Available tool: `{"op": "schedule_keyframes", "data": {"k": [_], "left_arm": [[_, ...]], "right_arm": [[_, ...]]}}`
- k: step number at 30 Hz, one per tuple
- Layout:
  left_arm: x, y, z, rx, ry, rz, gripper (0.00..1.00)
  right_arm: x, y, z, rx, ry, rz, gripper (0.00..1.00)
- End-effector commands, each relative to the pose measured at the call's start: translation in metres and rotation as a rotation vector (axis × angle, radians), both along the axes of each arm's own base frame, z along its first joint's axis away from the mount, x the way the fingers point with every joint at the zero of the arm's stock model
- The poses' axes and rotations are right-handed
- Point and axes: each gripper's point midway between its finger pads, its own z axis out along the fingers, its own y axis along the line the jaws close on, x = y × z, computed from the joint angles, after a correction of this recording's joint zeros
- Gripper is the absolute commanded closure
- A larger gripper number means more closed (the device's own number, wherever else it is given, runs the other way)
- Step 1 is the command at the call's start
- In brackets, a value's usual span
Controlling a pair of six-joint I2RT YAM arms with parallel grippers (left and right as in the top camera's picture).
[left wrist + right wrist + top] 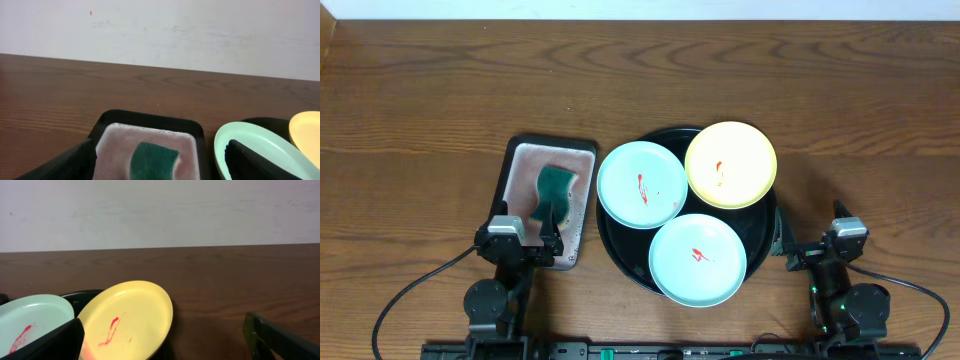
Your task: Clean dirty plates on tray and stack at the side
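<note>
I need to reach my left gripper outward to the green sponge that lies flat in its tray next. I need to tip the fingers down and lower them on both sides of the sponge's narrow middle.
Three plates lie on the round black tray: a mint-blue one at the left, a yellow one at the back right, and a mint-blue one at the front. Each has a red smear at its centre. My left gripper is open and empty at the near end of the small rectangular tray. My right gripper is open and empty, just right of the black tray. In the right wrist view the yellow plate lies ahead between the fingers. In the left wrist view a mint plate lies at the right.
A small rectangular black-rimmed tray with a pinkish-white inside holds a green sponge, left of the round tray; the sponge also shows in the left wrist view. Wooden table all around. Cables run from both arm bases at the front edge.
</note>
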Motion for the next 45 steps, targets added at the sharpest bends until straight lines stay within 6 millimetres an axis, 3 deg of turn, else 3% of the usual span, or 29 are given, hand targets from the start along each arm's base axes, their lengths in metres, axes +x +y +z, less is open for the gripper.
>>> {"op": "schedule_keyframes", "data": {"k": [1,5,13,21,26,29,32,36,42,45], "left_arm": [[-0.001,-0.003,-0.012,-0.006,0.042,-0.017,0.17],[-0.005,-0.002,0.001,-0.082,0.055,-0.007,0.17],[-0.014,-0.003,0.013,-0.091,0.242,0.002,0.17],[-0.016,-0.003,0.024,-0.096,0.558,0.015,0.17],[-0.018,-0.003,0.034,-0.098,0.756,0.024,0.17],[-0.028,-0.004,0.032,-0.105,0.885,0.028,0.17],[-0.032,-0.004,0.024,-0.105,0.949,0.032,0.17],[-0.022,-0.008,0.024,-0.120,0.941,0.007,0.17],[0.023,-0.005,0.045,-0.085,0.767,-0.002,0.17],[0.042,-0.004,0.042,-0.055,0.745,-0.011,0.17]], "right_arm": [[0.000,0.002,-0.001,-0.012,0.000,0.007,0.01],[-0.001,0.002,0.001,0.014,-0.002,0.009,0.01],[-0.005,0.005,0.008,0.012,0.062,0.028,0.01],[-0.007,0.019,0.017,0.015,0.290,0.106,0.01],[-0.007,0.039,0.026,0.048,0.474,0.219,0.01],[-0.012,0.044,0.030,0.051,0.593,0.248,0.01],[-0.004,0.045,0.030,0.050,0.614,0.255,0.01],[0.000,0.049,0.022,0.073,0.655,0.266,0.01],[0.003,0.059,0.023,0.079,0.650,0.332,0.01],[0.003,0.060,0.020,0.066,0.655,0.344,0.01]]}}
